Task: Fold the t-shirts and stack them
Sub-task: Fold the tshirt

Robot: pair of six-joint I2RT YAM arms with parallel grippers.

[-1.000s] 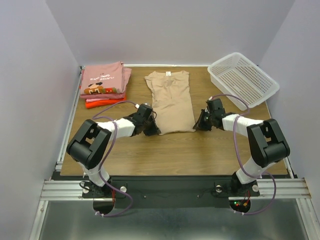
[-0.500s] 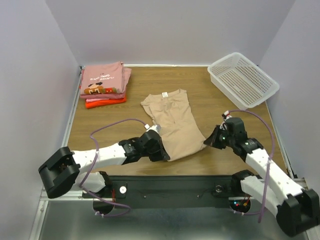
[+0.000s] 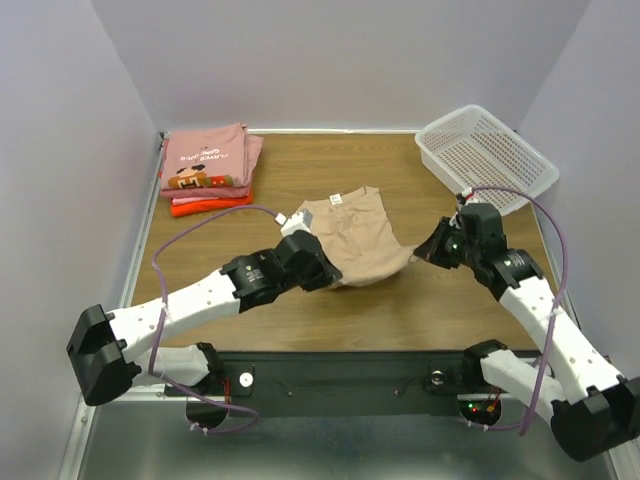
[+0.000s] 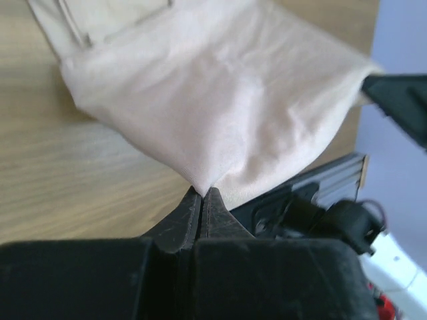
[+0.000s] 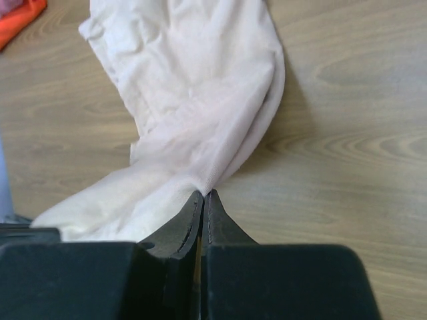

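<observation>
I should move my left gripper outward and down and let go of the hem corner over the t-shirt's shoulder [image 3: 316,206] beside the tag, which is outward of and below the gripper.
A tan t-shirt [image 3: 352,238] lies in the middle of the table, its bottom hem lifted. My left gripper [image 3: 322,277] is shut on the hem's left corner, the cloth [image 4: 220,107] pinched at the fingertips. My right gripper [image 3: 428,252] is shut on the hem's right corner, and the tee [image 5: 200,100] stretches away from it. A folded stack of t-shirts [image 3: 208,165], pink with a cartoon print over a red-orange one, rests at the back left.
A white perforated basket [image 3: 485,158] stands at the back right corner. Grey walls enclose the table on three sides. Bare wood [image 3: 400,310] shows along the near edge in front of the tee.
Both grippers have carried the tan tee's bottom hem up and toward the near edge, and the shirt has slid nearer along with it. A second ago it lay flat and long.
</observation>
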